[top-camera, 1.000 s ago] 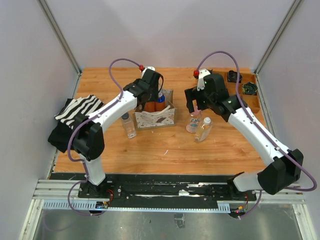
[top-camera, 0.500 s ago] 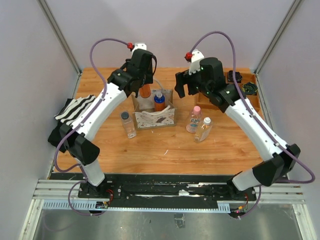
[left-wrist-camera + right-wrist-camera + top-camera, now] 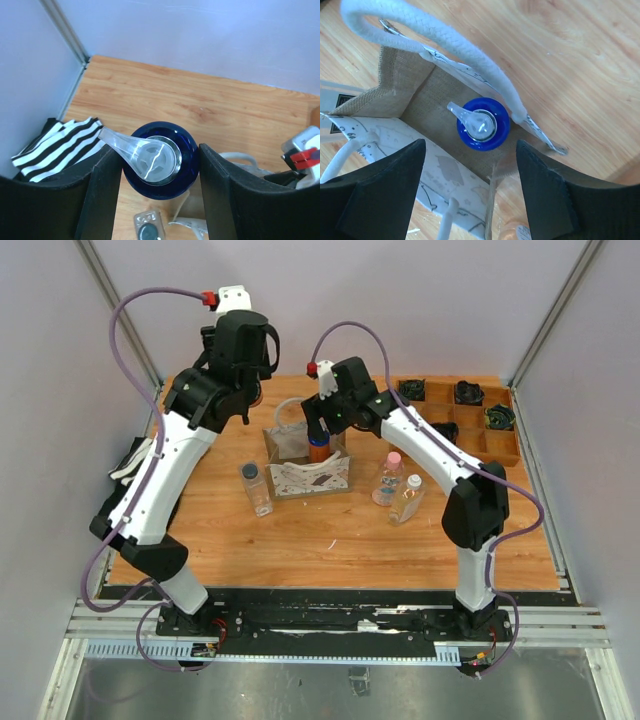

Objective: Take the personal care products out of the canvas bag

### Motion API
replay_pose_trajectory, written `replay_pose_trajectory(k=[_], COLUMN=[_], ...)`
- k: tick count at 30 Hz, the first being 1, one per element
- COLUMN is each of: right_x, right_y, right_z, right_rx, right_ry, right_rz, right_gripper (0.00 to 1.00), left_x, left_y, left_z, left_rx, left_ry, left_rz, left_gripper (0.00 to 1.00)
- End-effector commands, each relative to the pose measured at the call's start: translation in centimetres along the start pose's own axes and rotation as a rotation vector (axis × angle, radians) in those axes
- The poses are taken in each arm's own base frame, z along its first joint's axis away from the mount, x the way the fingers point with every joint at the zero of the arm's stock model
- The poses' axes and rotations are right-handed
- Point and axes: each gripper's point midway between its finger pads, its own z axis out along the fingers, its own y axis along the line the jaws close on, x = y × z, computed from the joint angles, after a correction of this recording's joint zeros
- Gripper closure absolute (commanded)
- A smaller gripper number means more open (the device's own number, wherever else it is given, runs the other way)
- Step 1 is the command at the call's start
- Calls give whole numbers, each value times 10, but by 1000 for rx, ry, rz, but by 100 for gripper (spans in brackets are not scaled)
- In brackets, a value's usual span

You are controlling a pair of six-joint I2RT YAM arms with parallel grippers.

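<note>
My left gripper will lower and release the pump bottle on the clear tabletop (image 3: 132, 201) below, beside the grey-capped bottle.
The canvas bag (image 3: 305, 472) stands open at mid-table. One blue-capped bottle (image 3: 318, 448) still stands inside it, seen from straight above in the right wrist view (image 3: 483, 124). My right gripper (image 3: 318, 428) hovers over that bottle, open and empty (image 3: 470, 195), its jaws wide on either side. My left gripper (image 3: 250, 385) is raised high, left of and behind the bag. It is shut on a second blue-capped pump bottle (image 3: 159, 160), held between both fingers (image 3: 102, 195). Three bottles stand on the table: a grey-capped one (image 3: 256, 488), a pink-capped one (image 3: 388, 478) and a white-capped one (image 3: 408, 497).
A wooden compartment tray (image 3: 515, 435) with dark coiled items (image 3: 498, 417) sits at the back right. A black-and-white striped cloth (image 3: 55, 150) lies at the left edge. The bag's white loop handle (image 3: 435, 35) arches just under my right wrist. Walls close in on three sides.
My left gripper has lifted its bottle up out of the bag and drawn it left. My right gripper has swung left from the table bottles to above the bag.
</note>
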Motion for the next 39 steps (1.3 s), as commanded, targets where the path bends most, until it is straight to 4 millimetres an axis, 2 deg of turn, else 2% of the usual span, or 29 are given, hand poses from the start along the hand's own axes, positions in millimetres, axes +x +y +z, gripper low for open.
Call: replay_pose_trajectory(k=[1,3,10,15,22,25,28,30,35,39], right_x=[1,14,41,52,56,56,49,40,5,-27], right_y=[16,16,11,-1,-8,-7,-5,-6,-6,-1], right_z=[10,22,48,63,77,79,76,70,38,-7], right_rx=[-49,-40,-19,35,61,57,47,57,80,94], right_ry=[34,70,140,161,151,137,92,40,-69,-170], right_rz=[-27,-26,-15,-24,-26,-29,-43,-59,-95,-109], right_gripper=[28,28,30,32,31,44,65,73,76,76], left_x=[-28,-14,42,75,125,145,162,171,199,215], left_y=[38,45,56,61,67,69,73,74,71,71], left_z=[-21,-18,6,14,27,32,38,41,47,53], left_rx=[-106,-144,-161,-175,-195,-193,-209,-216,-217,-218], left_ry=[-89,-75,10,15,72,79,99,113,165,178], left_rz=[-61,-58,-88,-115,-140,-156,-154,-143,-134,-128], left_gripper=[100,99,100,99,100,99,99,100,99,99])
